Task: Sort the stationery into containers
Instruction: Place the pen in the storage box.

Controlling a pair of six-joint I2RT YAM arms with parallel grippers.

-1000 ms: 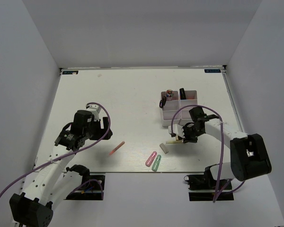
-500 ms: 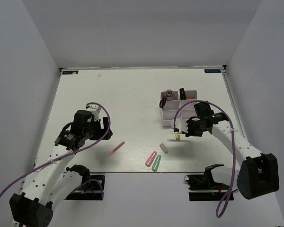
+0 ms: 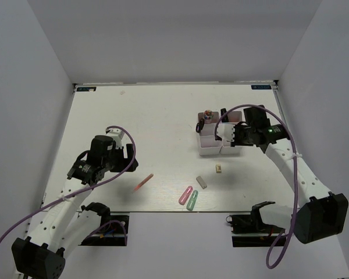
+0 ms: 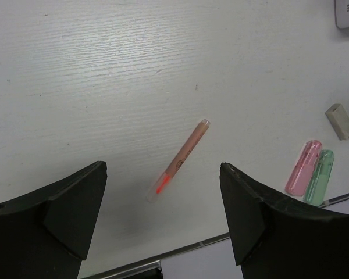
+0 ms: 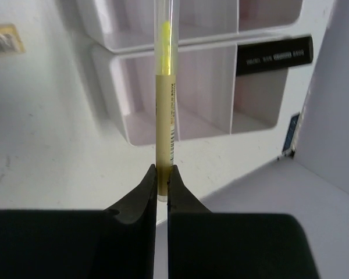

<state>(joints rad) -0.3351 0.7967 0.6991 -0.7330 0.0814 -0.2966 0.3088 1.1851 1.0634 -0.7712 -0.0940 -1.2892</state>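
I will next lower my right gripper's yellow pen into the middle section of the containers beside the black highlighter (image 5: 273,55) and open the gripper, since that section is empty.
My right gripper (image 5: 163,180) is shut on a thin yellow pen (image 5: 164,116), which points out over the containers (image 5: 110,75). From above, that gripper (image 3: 231,135) hangs over the right tray of the white containers (image 3: 209,152). A black highlighter (image 5: 273,55) lies in a far compartment. My left gripper (image 4: 163,215) stands open above a thin pink pen (image 4: 183,154) lying on the table. Pink (image 4: 303,175) and green (image 4: 317,176) capsule-shaped highlighters and a grey (image 4: 340,121) block eraser lie to its right. A pale yellow clip (image 3: 218,168) rests in front of the trays.
The far compartments hold black-handled scissors (image 3: 201,125) and a pink round piece (image 3: 207,114). White walls enclose the table on three sides. The table's near edge (image 4: 192,247) runs some way in front of my left fingers.
My right arm has lifted away from the table near the clip and swung back and right over the containers, still holding the yellow pen. The left arm has not moved.
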